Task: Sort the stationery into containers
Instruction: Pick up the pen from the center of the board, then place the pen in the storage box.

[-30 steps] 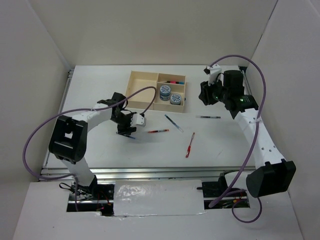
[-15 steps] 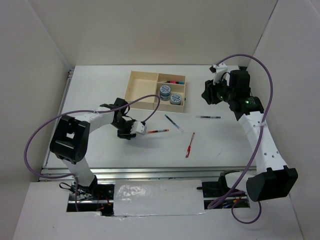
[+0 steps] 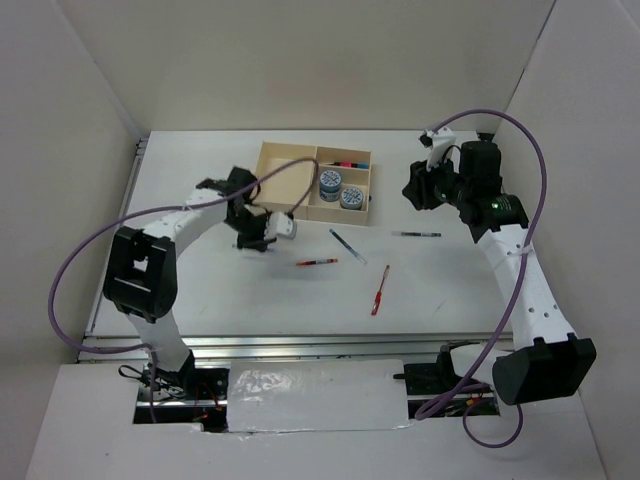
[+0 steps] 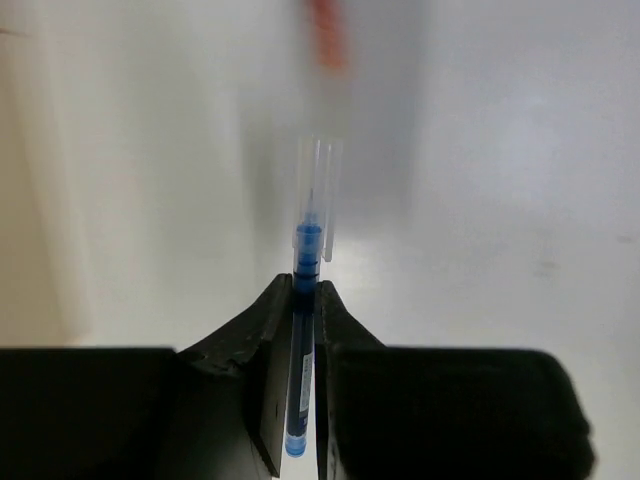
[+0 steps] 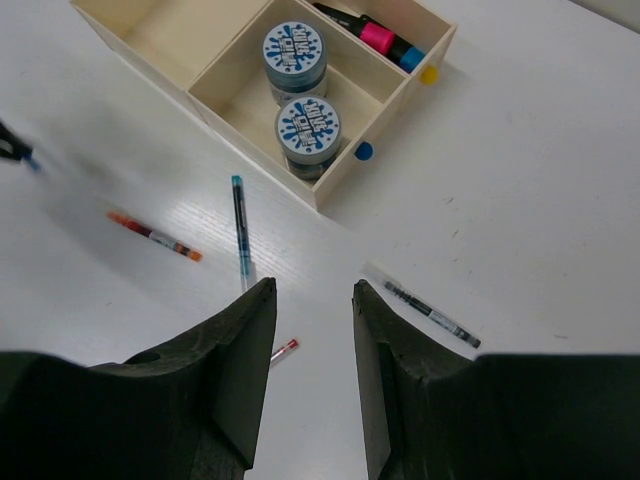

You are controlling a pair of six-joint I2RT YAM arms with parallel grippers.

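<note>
I will raise my left gripper next and move it outward over the tray's large section (image 3: 285, 187). Then I will lower it and let go of the blue pen there, because that section is still empty.
My left gripper (image 3: 258, 232) is shut on a blue pen (image 4: 305, 300) and holds it off the table just in front of the tray's large section. The beige tray (image 3: 290, 146) holds two blue-white jars (image 3: 329, 181) in one small compartment and highlighters (image 3: 348, 163) in the other. An orange-red pen (image 3: 317, 262), a teal-blue pen (image 3: 347, 245), a red pen (image 3: 380, 290) and a black pen (image 3: 416, 234) lie on the table. My right gripper (image 3: 415, 188) is open and empty, raised to the right of the tray. In its wrist view the gripper (image 5: 315, 295) looks down on the jars (image 5: 308, 130) and the black pen (image 5: 430, 315).
The tray wall (image 5: 405, 95) has a blue and a yellow peg on its outside. The teal-blue pen (image 5: 239, 225) and orange-red pen (image 5: 155, 235) lie in front of the tray. White walls enclose the table on three sides. Purple cables loop over both arms.
My left gripper has lifted the blue pen off the table. My right arm shifted slightly right a second ago, then held still.
</note>
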